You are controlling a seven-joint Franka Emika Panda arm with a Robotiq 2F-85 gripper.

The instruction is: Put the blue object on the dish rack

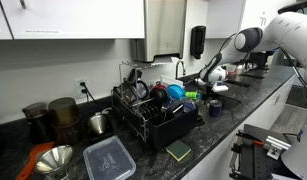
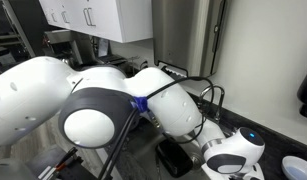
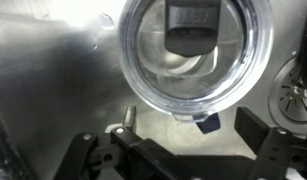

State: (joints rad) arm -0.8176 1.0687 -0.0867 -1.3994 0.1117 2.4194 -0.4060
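Observation:
The dark-blue piece at the vessel's rim (image 3: 208, 123) below sticks out there, so I need to move my gripper down next with its open fingers on both sides of the piece.
The black wire dish rack (image 1: 153, 112) stands mid-counter and holds a bright light-blue round dish (image 1: 175, 92). My gripper (image 1: 215, 76) hangs to the right of the rack, over the sink area. Below it sits a dark rounded thing (image 1: 215, 103) that may be the blue object; it is too small to be sure. In the wrist view my gripper (image 3: 190, 122) is open, its fingers (image 3: 248, 123) standing wide apart with nothing between them. Just ahead of them lies the clear round lid of a mug, with a small dark-blue piece (image 3: 206, 123) at its near rim.
A clear lidded container (image 1: 110, 158), a green sponge (image 1: 178, 151), a metal funnel (image 1: 55, 158), two dark canisters (image 1: 51, 117) and a metal cup (image 1: 98, 123) surround the rack. A sink drain (image 3: 293, 95) shows at the right. The white arm (image 2: 93, 100) fills an exterior view.

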